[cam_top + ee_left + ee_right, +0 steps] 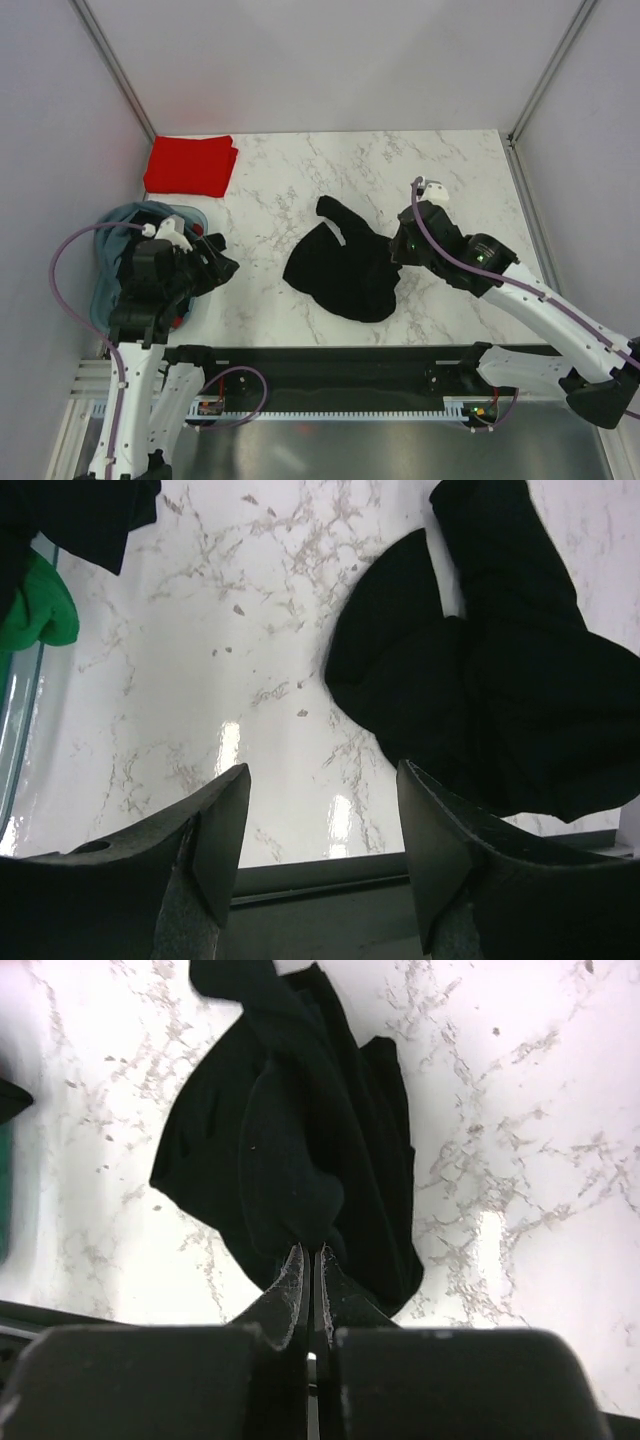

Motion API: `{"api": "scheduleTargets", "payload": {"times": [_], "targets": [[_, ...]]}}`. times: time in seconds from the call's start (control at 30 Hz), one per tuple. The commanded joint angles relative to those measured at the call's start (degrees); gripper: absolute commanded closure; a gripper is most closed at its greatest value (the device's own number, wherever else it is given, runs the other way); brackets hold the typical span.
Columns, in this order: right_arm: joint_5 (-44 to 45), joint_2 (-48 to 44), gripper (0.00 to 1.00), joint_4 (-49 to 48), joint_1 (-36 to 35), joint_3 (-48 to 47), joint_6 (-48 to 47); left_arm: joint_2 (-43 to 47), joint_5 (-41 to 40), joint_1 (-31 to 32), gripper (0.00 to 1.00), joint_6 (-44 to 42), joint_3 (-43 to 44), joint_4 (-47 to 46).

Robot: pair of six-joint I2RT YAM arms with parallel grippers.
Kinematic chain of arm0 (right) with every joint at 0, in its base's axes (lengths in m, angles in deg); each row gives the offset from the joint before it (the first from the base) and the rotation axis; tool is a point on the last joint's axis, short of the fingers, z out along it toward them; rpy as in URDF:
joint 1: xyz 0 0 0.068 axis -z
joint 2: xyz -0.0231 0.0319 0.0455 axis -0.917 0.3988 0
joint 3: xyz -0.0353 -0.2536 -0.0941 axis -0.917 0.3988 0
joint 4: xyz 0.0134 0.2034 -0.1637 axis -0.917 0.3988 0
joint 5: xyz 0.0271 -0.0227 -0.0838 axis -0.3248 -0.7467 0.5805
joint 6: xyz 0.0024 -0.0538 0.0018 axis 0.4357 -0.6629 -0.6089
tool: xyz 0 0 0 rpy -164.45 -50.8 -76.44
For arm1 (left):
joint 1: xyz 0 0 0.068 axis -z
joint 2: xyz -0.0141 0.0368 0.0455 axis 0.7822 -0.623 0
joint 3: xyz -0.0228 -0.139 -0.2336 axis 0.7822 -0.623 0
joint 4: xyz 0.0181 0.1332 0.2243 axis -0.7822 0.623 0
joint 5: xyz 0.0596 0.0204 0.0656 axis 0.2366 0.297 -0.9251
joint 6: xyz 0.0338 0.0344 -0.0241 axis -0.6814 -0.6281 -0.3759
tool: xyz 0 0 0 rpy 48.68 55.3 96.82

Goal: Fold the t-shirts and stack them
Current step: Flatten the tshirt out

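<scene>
My right gripper already holds one edge, so next my left gripper needs to move open across and down onto the black t-shirt's notch beside its flap.
A crumpled black t-shirt [345, 270] lies in the middle of the marble table [270, 200]. My right gripper [398, 246] is at its right edge, its jaws [310, 1252] pressed together on a bunched fold of that black t-shirt [300, 1140]. My left gripper [222, 262] hovers open to the left of the shirt, over the table beside the tub. In the left wrist view the left gripper [322, 780] holds nothing, and the black t-shirt [500, 680] lies ahead to its right. A folded red t-shirt [190, 165] rests at the back left.
A clear plastic tub with grey-blue cloth in it stands at the left under the left arm. A green shirt [38, 612] and more black cloth [80, 510] hang over its rim [14, 730]. A black rail [330, 362] runs along the near edge. Walls close the table on three sides.
</scene>
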Motion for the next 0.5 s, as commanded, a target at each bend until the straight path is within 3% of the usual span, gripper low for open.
{"api": "scheduleTargets", "payload": {"times": [0.0,0.1,0.2,0.27,0.47], "targets": [[1.33,0.35,1.0,4.21,0.16,0.85,-1.22,-4.14,2.95,0.02,0.32,0.48,-0.49,-5.1],[6.76,-3.78,1.0,6.39,0.43,-0.82,0.8,-10.01,1.3,2.04,0.32,1.88,0.47,-7.82],[18.09,-5.54,1.0,12.1,0.52,-5.37,3.35,-20.79,-6.31,9.93,0.32,3.55,4.58,-9.32],[23.55,-6.51,1.0,13.78,0.51,-8.28,3.61,-27.67,-11.43,18.54,0.32,4.08,8.37,-9.33],[31.83,-10.2,1.0,18.1,0.6,-12.69,2.92,-48.33,-11.2,31.21,0.34,7.07,18.31,-15.89]]}}
